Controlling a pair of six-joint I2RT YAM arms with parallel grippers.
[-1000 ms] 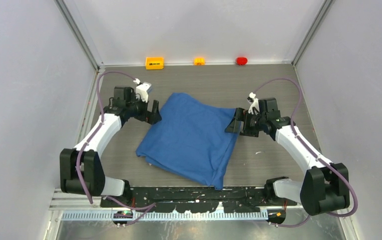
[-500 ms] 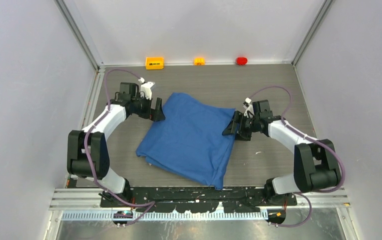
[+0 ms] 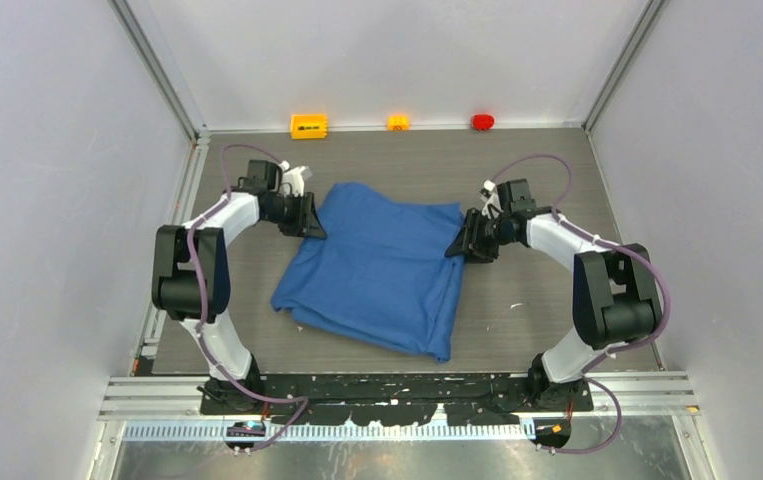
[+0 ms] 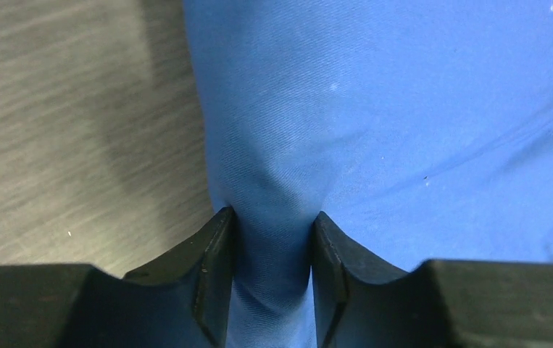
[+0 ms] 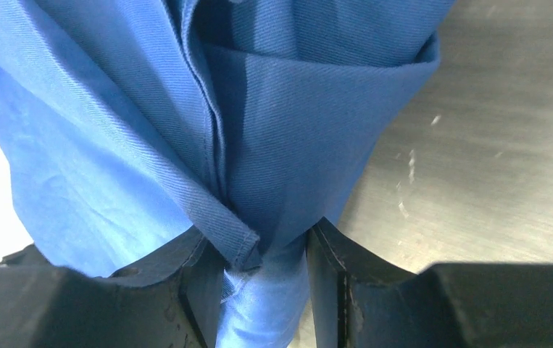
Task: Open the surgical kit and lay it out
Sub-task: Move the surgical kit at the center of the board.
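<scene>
The bare tabletop before the orange block lies outward, so the left gripper should next drag the pinched cloth fold outward onto it and let go of the fold there.
The surgical kit (image 3: pixel 382 270) lies mid-table as a closed blue cloth bundle; only the cloth shows. My left gripper (image 3: pixel 309 215) sits at its far left corner. In the left wrist view a ridge of the blue cloth (image 4: pixel 375 109) is squeezed between the two black fingers of that gripper (image 4: pixel 272 239). At the bundle's far right corner my right gripper (image 3: pixel 462 243) is closed too. The right wrist view shows a folded, hemmed corner of the cloth (image 5: pixel 288 130) bunched between that gripper's (image 5: pixel 262 250) fingers.
An orange block (image 3: pixel 308 125), a yellow block (image 3: pixel 398 122) and a red block (image 3: pixel 482 121) stand in a row along the back wall. Grey enclosure walls flank the table (image 3: pixel 547 300) left and right. Purple cables loop above both wrists.
Both arms pushed inward to the cloth's far corners and both grippers closed from wide open onto the fabric. The bundle's far edge has flattened and shifted slightly.
</scene>
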